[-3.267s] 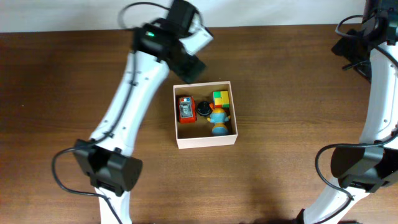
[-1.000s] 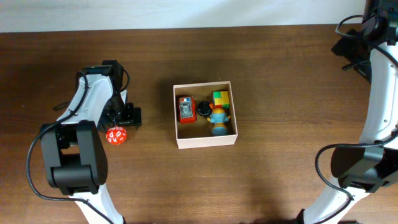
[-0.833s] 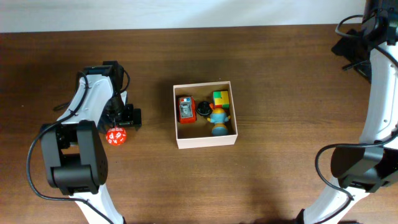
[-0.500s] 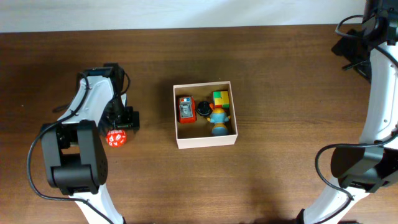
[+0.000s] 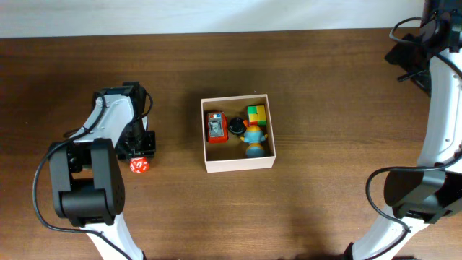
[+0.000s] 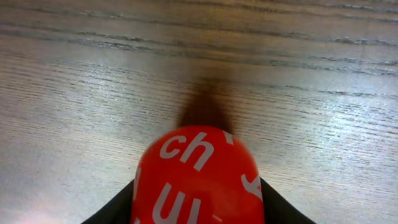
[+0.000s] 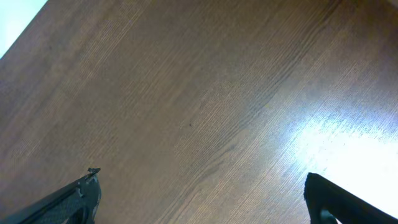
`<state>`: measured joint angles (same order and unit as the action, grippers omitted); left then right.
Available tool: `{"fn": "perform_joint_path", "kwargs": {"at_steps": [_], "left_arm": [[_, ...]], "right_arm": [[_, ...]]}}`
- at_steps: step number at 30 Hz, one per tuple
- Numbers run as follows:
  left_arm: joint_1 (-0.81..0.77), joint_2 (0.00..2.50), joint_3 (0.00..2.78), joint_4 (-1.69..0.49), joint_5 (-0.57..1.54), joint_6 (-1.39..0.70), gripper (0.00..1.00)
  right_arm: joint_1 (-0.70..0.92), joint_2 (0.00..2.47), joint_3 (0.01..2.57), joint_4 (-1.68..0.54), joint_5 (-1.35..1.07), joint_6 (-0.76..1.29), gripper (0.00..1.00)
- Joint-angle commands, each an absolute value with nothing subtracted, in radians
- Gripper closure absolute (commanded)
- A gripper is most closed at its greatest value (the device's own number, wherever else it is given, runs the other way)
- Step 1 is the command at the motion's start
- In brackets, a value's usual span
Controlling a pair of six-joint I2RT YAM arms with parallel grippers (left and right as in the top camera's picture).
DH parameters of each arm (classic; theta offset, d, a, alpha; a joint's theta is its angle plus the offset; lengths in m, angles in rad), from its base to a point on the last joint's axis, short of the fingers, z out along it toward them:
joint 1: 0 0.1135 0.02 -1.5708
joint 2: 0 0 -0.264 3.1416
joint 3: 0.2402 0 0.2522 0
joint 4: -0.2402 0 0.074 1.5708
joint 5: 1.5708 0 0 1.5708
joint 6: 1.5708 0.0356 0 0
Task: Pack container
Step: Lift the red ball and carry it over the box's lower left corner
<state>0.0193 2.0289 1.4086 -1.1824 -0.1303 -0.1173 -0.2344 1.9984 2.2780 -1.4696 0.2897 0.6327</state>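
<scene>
The left gripper rises over the container's near corner by the car (image 5: 215,126) next and releases the ball. This is because that corner lies to its right in the overhead view.
The container (image 5: 239,165) is a square white-walled box with a tan floor, at mid-table. In it lie a red toy car (image 5: 215,126), a black round piece (image 5: 236,126), a yellow-green block (image 5: 256,114) and a blue-orange figure (image 5: 253,139). Left of it, a red ball with white letters (image 5: 138,166) rests on the wood. My left gripper (image 5: 138,159) points down over it. In the left wrist view the ball (image 6: 198,168) fills the gap, and both black fingers press its sides. My right gripper (image 7: 205,199) hangs open over bare wood at the far right back.
The right arm (image 5: 442,108) stands along the table's right edge. A pale wall strip (image 5: 231,14) borders the table's far side. Dark wood table (image 5: 339,108) surrounds the box on all sides.
My left gripper moved well down and to the left and its jaws closed in on the red ball, which shifted slightly with it. The right arm has not moved.
</scene>
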Motion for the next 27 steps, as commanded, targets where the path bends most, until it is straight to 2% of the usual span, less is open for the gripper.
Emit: {"fn": "perform_joint_path", "kwargs": {"at_steps": [1,11,27], "left_arm": [[0.018,2.021,1.399,-1.161,-0.123,-0.12,0.55],[0.018,2.02,1.5,-1.155,0.021,-0.086,0.55],[0.013,1.996,1.844,-1.245,0.906,0.391,0.55]], "right_arm": [[-0.236,1.987,2.296,-1.47,0.296,0.645,0.01],[-0.236,1.987,2.296,-1.47,0.296,0.645,0.02],[-0.236,1.987,2.297,-1.47,0.296,0.645,0.01]]}}
